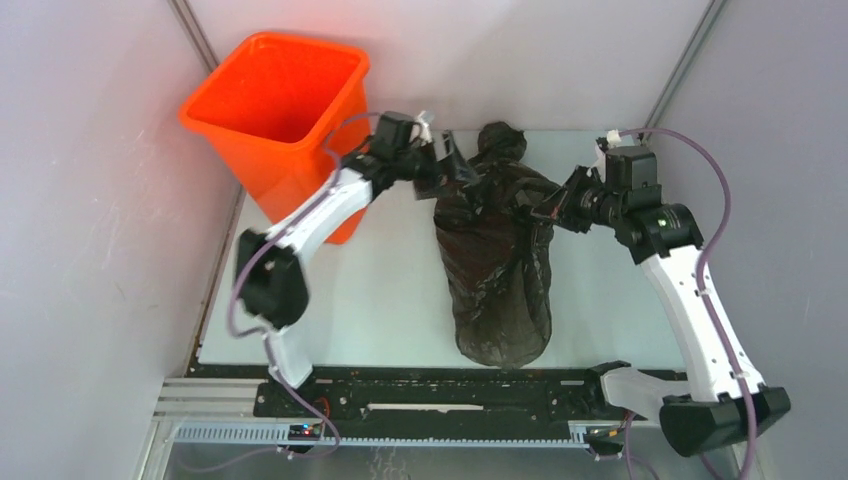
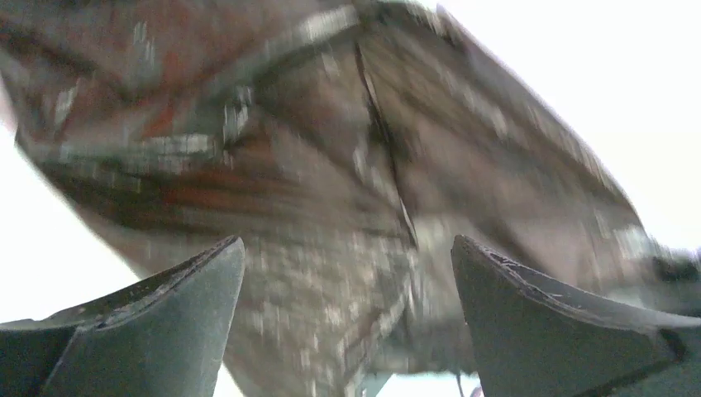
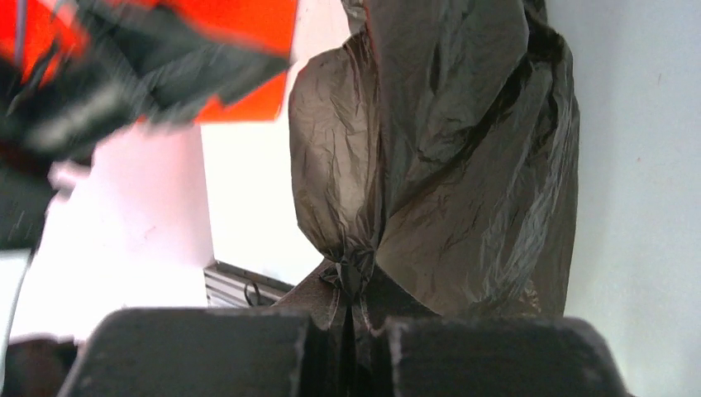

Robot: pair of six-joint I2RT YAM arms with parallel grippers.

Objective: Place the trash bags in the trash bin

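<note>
My left gripper moves back toward the bar onto the bag's bin-side edge next, while my right gripper holds the bag's opposite side.
The black trash bag lies lengthwise on the table's middle, its upper part lifted. My right gripper is shut on a pinched fold of the bag at its right side; the fold is bunched between the fingertips. My left gripper is open at the bag's upper left, and the blurred bag film fills the space between its fingers. The orange trash bin stands upright at the back left, mouth open, and shows behind the left arm in the right wrist view.
Grey walls close in the left, back and right sides. A black rail runs along the table's near edge. The left arm's elbow is near the bin's base.
</note>
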